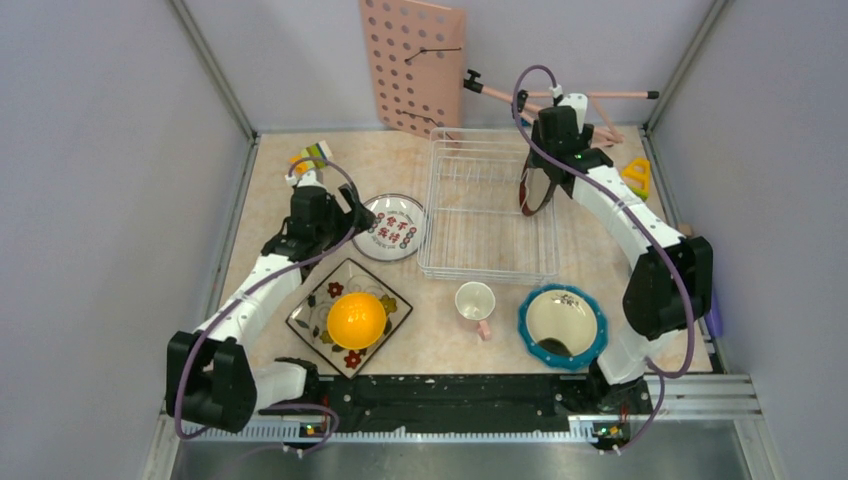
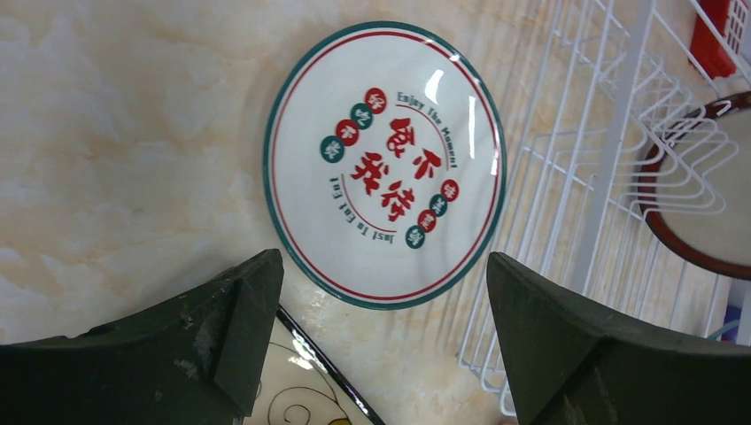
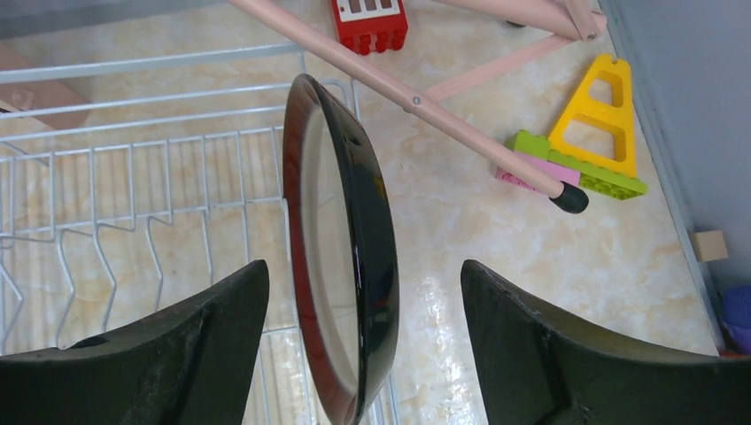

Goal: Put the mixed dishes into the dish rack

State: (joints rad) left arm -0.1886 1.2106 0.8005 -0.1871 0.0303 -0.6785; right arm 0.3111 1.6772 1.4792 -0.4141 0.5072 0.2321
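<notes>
My left gripper will next tilt flatter and go down onto the white round plate's rim (image 1: 355,238) (image 2: 267,177), on the side that is away from the rack.
The white wire dish rack (image 1: 470,215) stands at the back centre. The brown-rimmed round plate (image 1: 537,190) stands on edge at the rack's right side. My right gripper (image 1: 545,165) is open, with its fingers either side of the plate (image 3: 341,248) and not touching it. My left gripper (image 1: 352,207) is open and empty just above a white round plate with red and green writing (image 2: 385,164), left of the rack. The yellow-orange bowl (image 1: 356,319) sits on the square floral plate (image 1: 303,312). The pink cup (image 1: 475,300) and the teal dotted dish (image 1: 562,325) sit in front of the rack.
The pink pegboard (image 1: 412,65) leans on the back wall beside a pink rod frame (image 1: 570,95). Toy blocks lie at the back right (image 1: 637,177) and back left (image 1: 308,158). A blue thing (image 3: 735,314) shows by the right wall.
</notes>
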